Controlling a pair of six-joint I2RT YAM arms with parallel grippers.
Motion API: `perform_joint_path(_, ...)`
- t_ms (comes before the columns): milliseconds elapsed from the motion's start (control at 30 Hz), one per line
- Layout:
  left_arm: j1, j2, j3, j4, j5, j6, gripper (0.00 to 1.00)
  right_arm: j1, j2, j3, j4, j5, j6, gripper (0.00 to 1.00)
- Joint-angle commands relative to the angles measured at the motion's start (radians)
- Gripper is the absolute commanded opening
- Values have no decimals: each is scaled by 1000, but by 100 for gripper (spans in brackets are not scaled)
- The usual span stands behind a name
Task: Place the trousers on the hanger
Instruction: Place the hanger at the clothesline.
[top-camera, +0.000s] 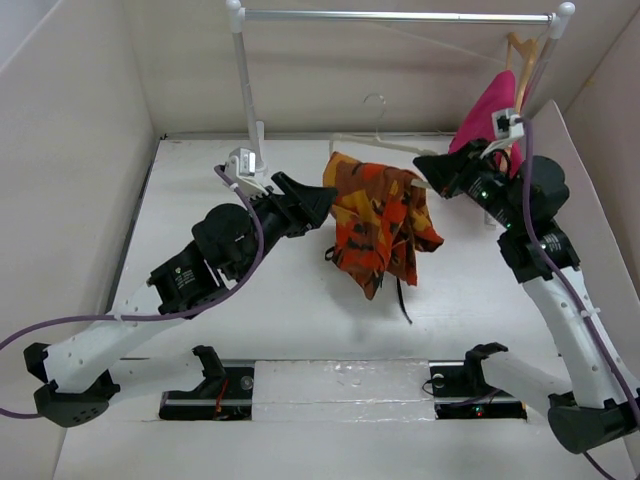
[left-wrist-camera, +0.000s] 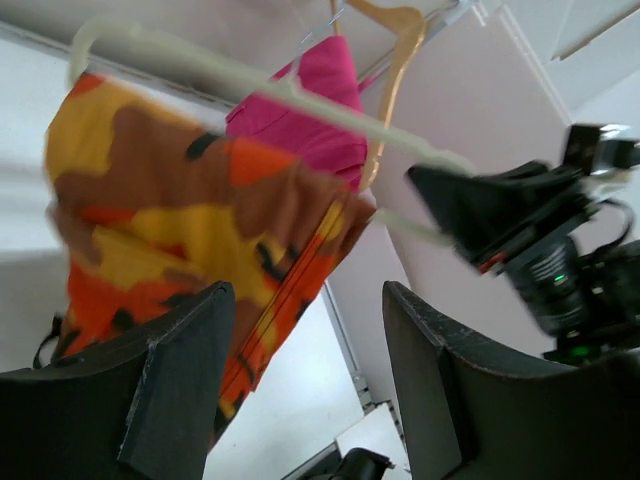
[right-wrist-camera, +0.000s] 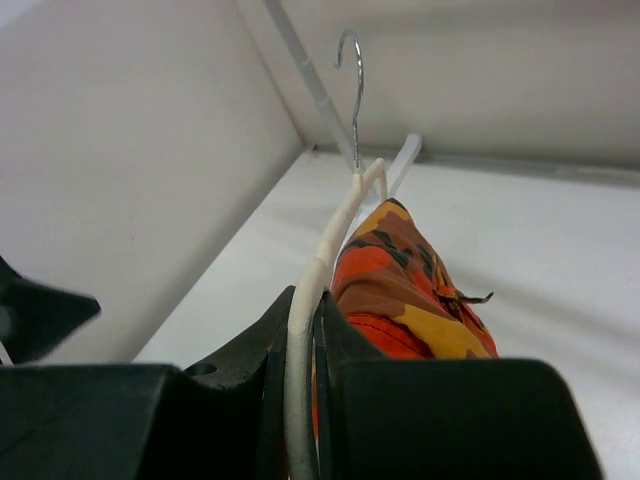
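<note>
The bare bar beside the magenta-pink garment is above and outward, so my right gripper should next lift up and outward, set the hanger's metal hook there and release it.
The camouflage trousers (top-camera: 385, 222) hang folded over the bar of the pale cream hanger (top-camera: 395, 146), held above the table; a dark drawstring dangles below. My right gripper (top-camera: 432, 170) is shut on the hanger's right end, the cream rod (right-wrist-camera: 305, 330) pinched between its jaws with the trousers (right-wrist-camera: 405, 290) just beyond and the metal hook up. My left gripper (top-camera: 322, 203) is open and empty just left of the trousers (left-wrist-camera: 190, 220); its fingers (left-wrist-camera: 170, 380) stand wide apart below the cloth and hanger (left-wrist-camera: 270, 85).
A clothes rail (top-camera: 395, 16) spans the back on white posts. A magenta-pink garment (top-camera: 485, 110) on a tan wooden hanger (top-camera: 520, 50) hangs at its right end. White walls enclose the table (top-camera: 300, 330).
</note>
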Motion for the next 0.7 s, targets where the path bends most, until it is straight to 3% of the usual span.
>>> perform_joint_path(0,0,-17,-18,6,-11,-13,56,-60,-3,178,307,-13,-18,0)
perform_joint_path(233,0,-23,-77,-6,27,-47,55,-230,119,423,298,15,-46,0)
perform_joint_path(667,0,-73,-128,-72,6,-71,55,-416,307,491,368,55,-9,0)
